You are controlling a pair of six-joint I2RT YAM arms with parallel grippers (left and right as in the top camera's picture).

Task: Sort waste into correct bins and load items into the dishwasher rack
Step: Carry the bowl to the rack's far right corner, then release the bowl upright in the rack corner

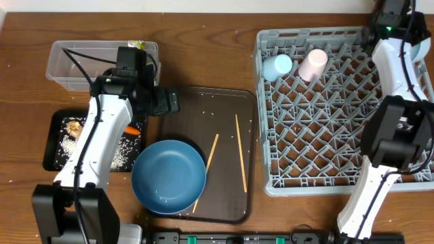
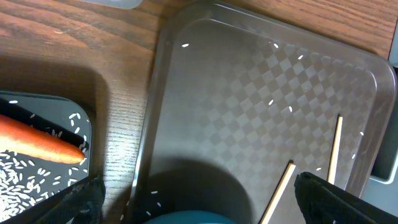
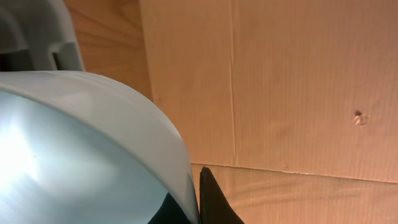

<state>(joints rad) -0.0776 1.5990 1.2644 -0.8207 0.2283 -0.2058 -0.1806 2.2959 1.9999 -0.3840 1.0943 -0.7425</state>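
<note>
The bowl (image 3: 81,143) sticks out over the grey rack's side, so I will lower my right gripper to the left in the overhead view, into the grey rack's far corner (image 3: 61,45), and release the bowl.
A dark-blue plate (image 1: 168,176) lies on the brown serving tray's (image 1: 224,102) front left, with two chopsticks (image 1: 207,169) beside it. My left gripper (image 1: 166,103) hovers open over the tray's back left corner. In the left wrist view it (image 2: 199,205) holds nothing; the plate's rim (image 2: 199,218) shows below, and the orange carrot (image 2: 37,140) rests in the black tray (image 2: 74,115) among rice. My right gripper (image 3: 198,186) is shut on the rim of the light-blue bowl (image 3: 81,143), at the grey rack's (image 1: 332,135) far right corner. A blue cup (image 1: 277,66) and a pink cup (image 1: 312,64) lie in the rack.
The clear tub (image 1: 74,64) stands at the back left, a yellow-green wrapper (image 1: 137,45) at its far rim. The black tray (image 1: 57,156) holds rice and a brown lump (image 1: 73,126). Stray rice grains dot the serving tray. Brown cardboard (image 3: 298,81) fills the right wrist view.
</note>
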